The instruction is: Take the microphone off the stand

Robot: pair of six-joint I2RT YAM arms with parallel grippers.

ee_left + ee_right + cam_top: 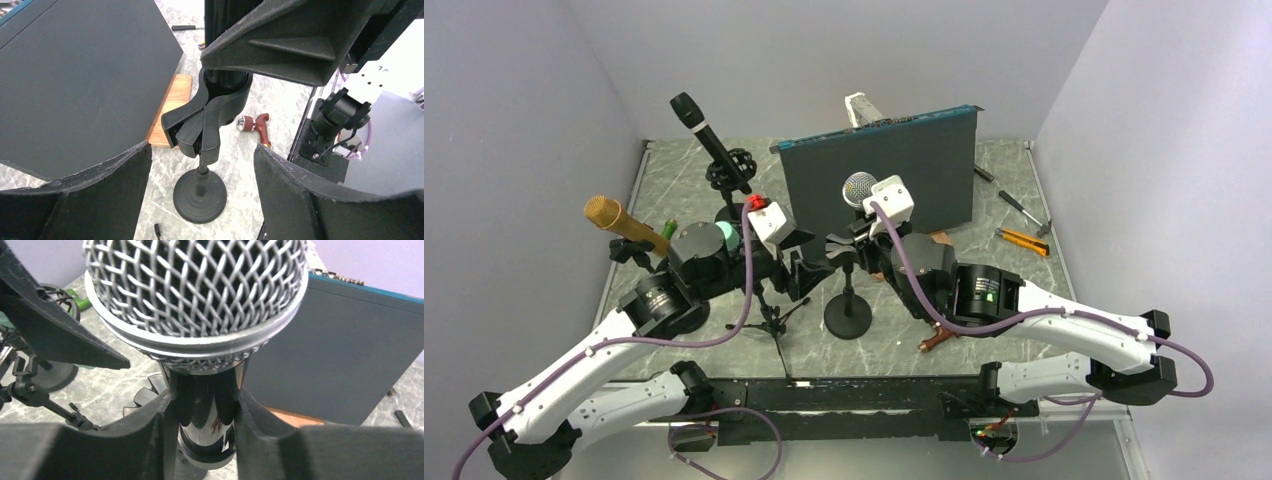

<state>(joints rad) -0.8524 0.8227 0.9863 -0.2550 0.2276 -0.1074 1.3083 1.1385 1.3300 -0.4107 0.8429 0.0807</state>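
Note:
Bare tabletop by the orange knife lies to the right of my right gripper in the top view. My right gripper needs to lift clear of the stand's clip, swing there, lower and release.
The microphone [859, 187] has a silver mesh head [195, 290] and a glossy black body [207, 410]. It stands upright, and its lower end sits in the black clip [207, 120] of the desk stand, which has a round base [848, 318]. My right gripper [205, 405] is shut on the microphone body just under the head; it also shows in the top view [864, 228]. My left gripper [202, 147] is open, with a finger on each side of the clip and not touching it. In the top view the left gripper [809, 265] is just left of the stand.
A dark upright board [884, 185] stands behind the stand. A black microphone [699, 125] and a gold one [619, 222] sit on their own stands at the left. A hammer [1014, 205] and an orange knife [1022, 240] lie at the right. A wooden block [172, 107] and a red-brown tool [254, 122] lie near the base.

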